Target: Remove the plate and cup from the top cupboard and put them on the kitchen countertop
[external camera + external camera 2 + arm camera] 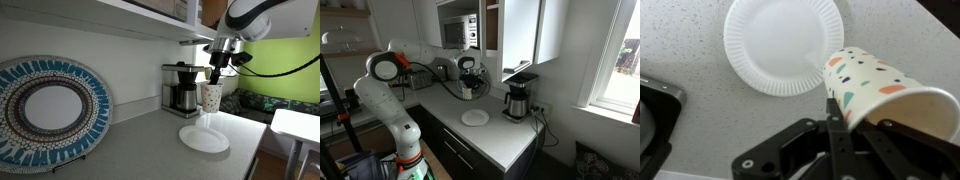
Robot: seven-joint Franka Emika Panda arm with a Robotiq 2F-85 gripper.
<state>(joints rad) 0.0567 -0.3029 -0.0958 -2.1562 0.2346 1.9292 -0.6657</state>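
My gripper lowers toward the middle of the white plate (204,138) (783,41) next and releases the cream cup's rim there, since the plate lies empty below the hanging cup.
The white plate (204,138) lies flat on the pale countertop (150,150); it also shows in the other exterior view (474,118) and in the wrist view (783,42). My gripper (214,78) is shut on the rim of the cream cup (211,96) with coloured speckles and holds it in the air above the plate. In the wrist view the cup (885,92) is pinched by the jaws (832,112), its mouth toward the camera. In an exterior view the gripper (468,76) hangs with the cup (468,89) below the top cupboard (520,35).
A coffee maker (181,88) with a silver carafe stands at the back wall beside the cup. A large decorative plate with a blue patterned rim (45,110) leans against the wall. Part of the coffee maker (655,115) shows in the wrist view. The countertop's front edge runs near the plate.
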